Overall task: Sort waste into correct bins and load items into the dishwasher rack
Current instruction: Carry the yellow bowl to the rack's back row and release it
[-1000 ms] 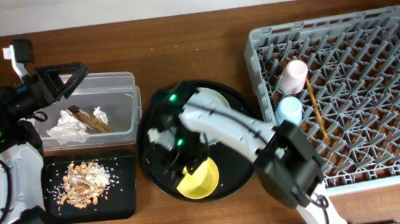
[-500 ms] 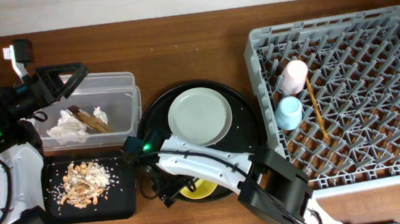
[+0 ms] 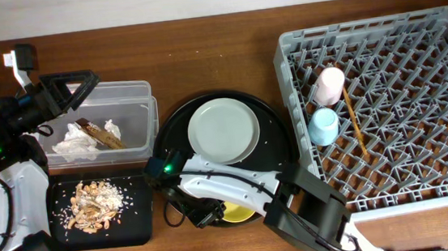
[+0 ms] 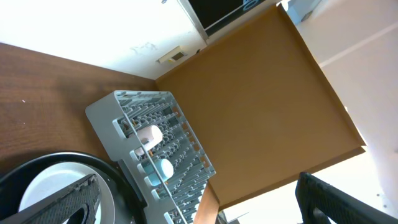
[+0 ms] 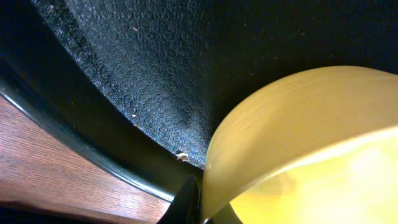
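My right gripper will go up, move outward to the right in the overhead view, and let go of the bowl (image 3: 237, 213) on the empty pegs of the rack past the pink cup.
My right gripper (image 3: 210, 216) is shut on the rim of the yellow bowl (image 3: 237, 213) at the front of the round black tray (image 3: 173, 122). In the right wrist view the bowl's wall (image 5: 292, 130) fills the right side, and one black finger (image 5: 186, 202) presses its outside. The pale plate (image 3: 224, 131) lies on the same tray. The pink cup (image 3: 332, 85), blue cup (image 3: 322, 125) and chopsticks (image 3: 356, 128) sit in the grey rack (image 3: 412, 44). My left gripper (image 3: 87, 90) hangs open over the clear tub (image 3: 127, 92), which holds the napkin (image 3: 77, 143) and wrapper (image 3: 99, 133).
A flat black tray (image 3: 139, 222) with food scraps (image 3: 93, 204) lies in front of the tub. The left wrist view looks across at the rack (image 4: 102, 115) and the plate (image 4: 50, 190). Bare wood shows behind the round tray.
My right arm swung from above the round tray down to its front edge, and its jaws opened, then closed on the yellow bowl's rim. The left arm has not moved.
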